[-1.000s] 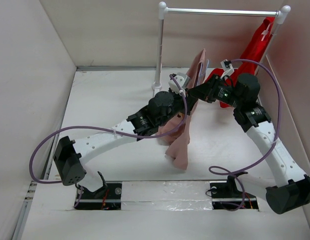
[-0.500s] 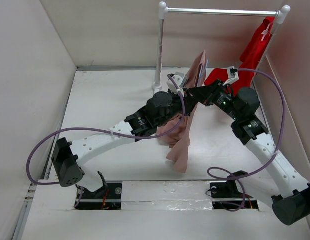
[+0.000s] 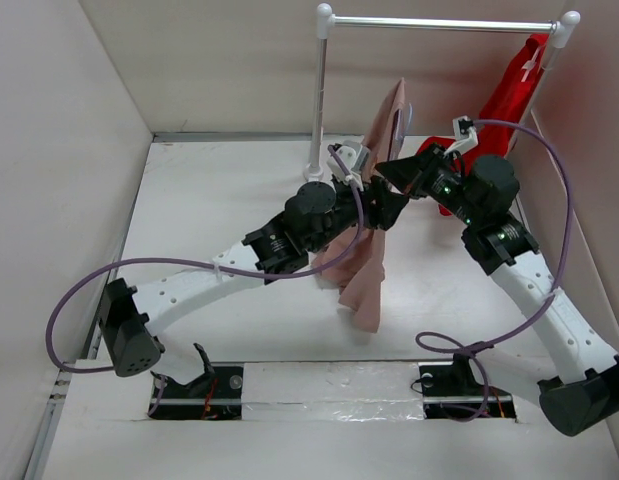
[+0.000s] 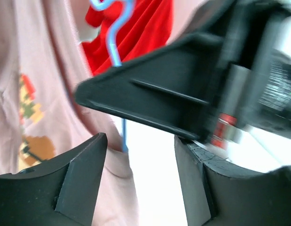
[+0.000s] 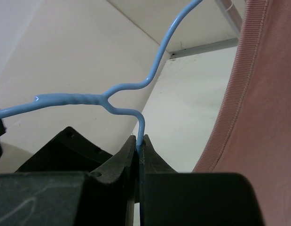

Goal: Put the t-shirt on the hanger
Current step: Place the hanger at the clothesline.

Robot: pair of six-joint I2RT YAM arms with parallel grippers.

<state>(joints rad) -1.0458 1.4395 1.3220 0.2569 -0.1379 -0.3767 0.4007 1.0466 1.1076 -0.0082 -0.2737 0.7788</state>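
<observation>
The shirt already hangs over the hanger (image 3: 407, 116). My right gripper will next carry it outward onto the metal bar beside the red garment and let go of it there.
The dusty-pink t-shirt (image 3: 367, 272) hangs in the air in the middle of the top view, draped over the hanger (image 3: 407, 116), of which only a pale bit shows there. My right gripper (image 3: 383, 170) is shut on the hanger's thin blue-looking wire (image 5: 84, 100) just below the twisted neck, gripper (image 5: 139, 141) jaws pinched tight. The shirt's ribbed edge (image 5: 258, 117) hangs at its right. My left gripper (image 3: 387, 208) stands open beside the shirt, gripper (image 4: 140, 141) jaws apart with nothing between them. The shirt's printed front (image 4: 37, 80) and the hanger wire (image 4: 114, 28) lie just past its fingers.
A white-posted rack with a metal bar (image 3: 439, 22) stands at the back. A bright red garment (image 3: 509, 95) hangs from its right end, close behind my right arm; the red garment (image 4: 140, 28) shows in the left wrist view too. Side walls enclose the white table (image 3: 219, 190).
My left gripper has opened and let go of the shirt. My right gripper has closed fully onto the hanger wire. Shirt and hanger have shifted slightly up and left.
</observation>
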